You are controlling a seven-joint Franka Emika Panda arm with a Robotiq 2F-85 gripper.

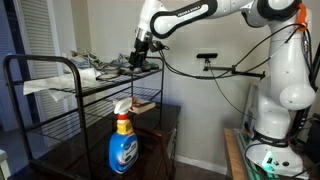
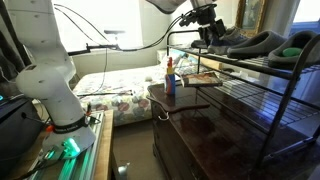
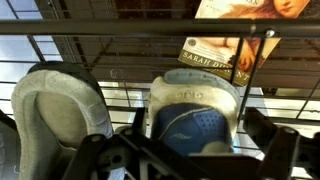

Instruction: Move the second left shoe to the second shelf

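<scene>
The pale sneaker's heel (image 3: 193, 92) is already between my open fingers. Next I'll ease my gripper slightly outward from the rack's black bar and close on the sneaker's heel.
Several shoes stand in a row on the railed top tier of the black rack (image 1: 60, 62). My gripper (image 1: 141, 52) hangs over the end of that row, as both exterior views show (image 2: 211, 36). In the wrist view its jaws (image 3: 190, 150) are open, one on each side of the heel of a pale sneaker with a blue lining (image 3: 195, 110). A grey slipper with a pale lining (image 3: 58, 105) stands right beside it on the left. The second shelf (image 1: 120, 95), a black wire grid, lies one tier below (image 2: 255, 88).
A book (image 3: 225, 55) lies on the second shelf under the gripper (image 1: 143, 104) (image 2: 205, 76). A blue spray bottle (image 1: 122, 142) stands on the dark cabinet by the rack (image 2: 169, 78). A grey slipper with a small green object in it sits at the row's far end.
</scene>
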